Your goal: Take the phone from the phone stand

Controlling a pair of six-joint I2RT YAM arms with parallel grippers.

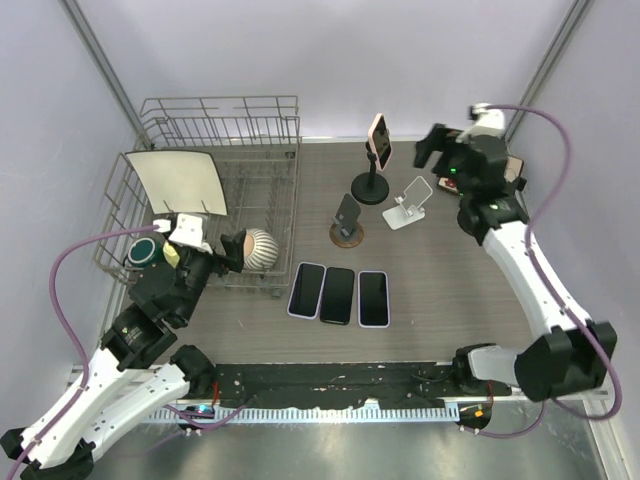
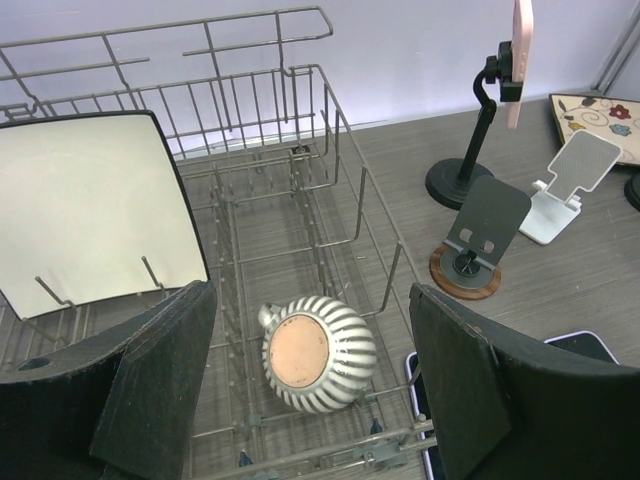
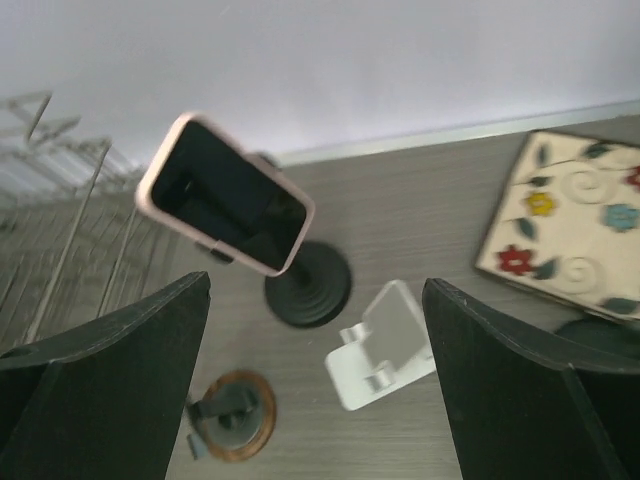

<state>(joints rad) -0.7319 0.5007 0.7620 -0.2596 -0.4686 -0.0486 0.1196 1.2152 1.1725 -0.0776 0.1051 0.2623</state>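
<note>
The phone's screen faces my fingers, so I will next swing my right gripper left in the top view, then turn it and lower it astride the phone's pink edge.
The phone, in a pink case, is clamped on the head of a tall black phone stand at the back of the table. In the right wrist view the phone tilts at upper left, screen showing, above the stand's round base. My right gripper hovers just right of the phone, apart from it, and is open with nothing between its fingers. My left gripper is open over the dish rack, far from the phone.
A white folding stand and a dark stand on a wooden disc sit near the tall stand. Three phones lie flat mid-table. The wire dish rack holds a white plate and a striped cup. A flowered coaster lies at right.
</note>
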